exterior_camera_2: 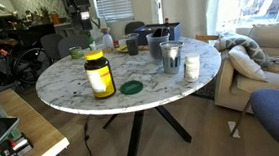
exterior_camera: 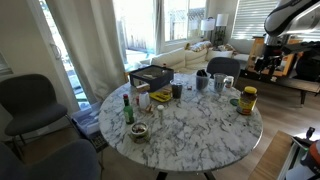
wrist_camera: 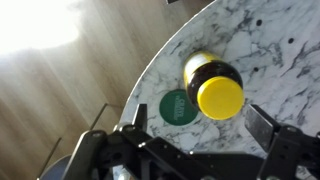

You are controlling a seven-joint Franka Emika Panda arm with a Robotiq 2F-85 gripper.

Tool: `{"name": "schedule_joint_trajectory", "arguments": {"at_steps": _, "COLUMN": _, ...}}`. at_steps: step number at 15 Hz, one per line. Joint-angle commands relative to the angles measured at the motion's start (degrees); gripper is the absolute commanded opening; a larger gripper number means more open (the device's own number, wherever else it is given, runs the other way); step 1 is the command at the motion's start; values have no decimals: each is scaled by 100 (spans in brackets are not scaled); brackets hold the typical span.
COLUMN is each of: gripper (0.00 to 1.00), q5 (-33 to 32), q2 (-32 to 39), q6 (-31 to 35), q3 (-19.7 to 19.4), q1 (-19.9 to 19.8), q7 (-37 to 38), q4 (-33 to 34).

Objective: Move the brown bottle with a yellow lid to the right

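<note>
I need to lower my open gripper straight toward the yellow lid [exterior_camera_2: 95, 54] [wrist_camera: 220, 97], which is well below it and faces up, until the spread fingers are on both sides of the lid and close.
The brown bottle with a yellow lid [exterior_camera: 247, 99] stands upright near the edge of the round marble table [exterior_camera: 190, 135] in both exterior views [exterior_camera_2: 99, 73]. In the wrist view I look down on its yellow lid [wrist_camera: 220, 97]. A green round coaster [wrist_camera: 177, 105] lies on the marble beside it. My gripper [wrist_camera: 198, 125] is open and empty, well above the bottle, its two fingers spread either side of the lid's lower edge. The arm [exterior_camera: 290, 20] shows at the top corner of an exterior view.
A slim green bottle [exterior_camera: 127, 108], a small bowl [exterior_camera: 138, 131], mugs and a black box [exterior_camera: 150, 75] stand across the table. A glass [exterior_camera_2: 171, 55] and a small white bottle [exterior_camera_2: 191, 67] stand beyond the coaster [exterior_camera_2: 131, 87]. Chairs surround the table; its edge is close to the bottle.
</note>
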Motion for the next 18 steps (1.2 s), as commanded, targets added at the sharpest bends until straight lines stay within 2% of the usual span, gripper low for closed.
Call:
{"name": "schedule_joint_trajectory", "arguments": {"at_steps": 1, "gripper": 100, "q5": 553, "q2": 428, "q6": -307, "q3": 23, "q1": 181, "q7": -110, "q4": 86}}
{"name": "schedule_joint_trajectory", "arguments": {"at_steps": 9, "gripper": 100, "q5": 885, "q2": 1122, "q6": 440, "q3": 320, "q1": 268, "q7": 272, "q4": 13}}
{"name": "schedule_joint_trajectory", "arguments": {"at_steps": 13, "gripper": 100, "q5": 789, "q2": 1357, "q6": 446, "q3": 457, "q1": 246, "q7": 538, "q4": 59}}
{"name": "schedule_joint_trajectory", "arguments": {"at_steps": 14, "gripper": 75, "q5": 753, "q2": 1394, "q6": 434, "q3": 486, "q1": 240, "q7": 610, "q4": 58}}
{"name": "schedule_joint_trajectory", "arguments": {"at_steps": 15, "gripper": 75, "q5": 766, "q2": 1423, "q6": 432, "q3": 498, "q1": 241, "q7": 632, "q4": 57}}
{"name": "schedule_joint_trajectory", "arguments": {"at_steps": 18, "gripper": 49, "q5": 744, "q2": 1451, "q6": 434, "q3": 516, "q1": 224, "q7": 719, "q4": 62}}
